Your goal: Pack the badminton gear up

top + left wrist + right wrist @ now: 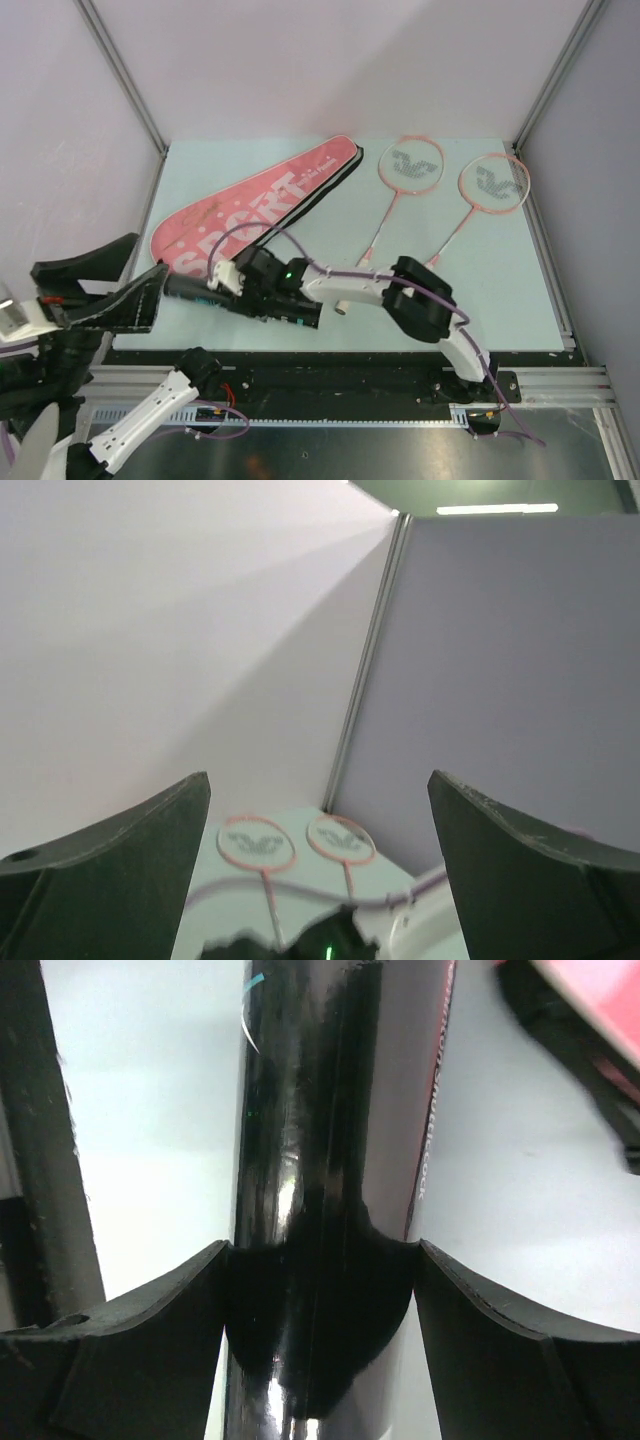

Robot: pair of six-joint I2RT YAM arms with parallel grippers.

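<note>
My right gripper lowers back toward the mat's near edge next, going left in the top view, since a bare part of the mat runs beside the bag (pixel 250 205).
A pink bag (pixel 250 205) lettered "SPORT" lies at the left back of the mat, and its edge shows in the right wrist view (pixel 600 990). Two pink-rimmed rackets (pixel 410 165) (pixel 492 182) lie side by side to its right, apart from both grippers. They also show far off in the left wrist view (pixel 257 842) (pixel 340 840). The long black tube (pixel 188 290) (pixel 300 1110) lies along the mat's near edge. My right gripper (pixel 228 290) (pixel 322 1250) is shut on it, both fingers pressing its sides. My left gripper (pixel 150 254) (pixel 318 780) hangs open and empty left of the tube's end.
Pale walls and metal corner posts (pixel 125 75) (pixel 555 75) enclose the mat on three sides. A purple cable (pixel 330 272) runs along the right arm. The aluminium rail (pixel 330 385) with the arm bases borders the near edge.
</note>
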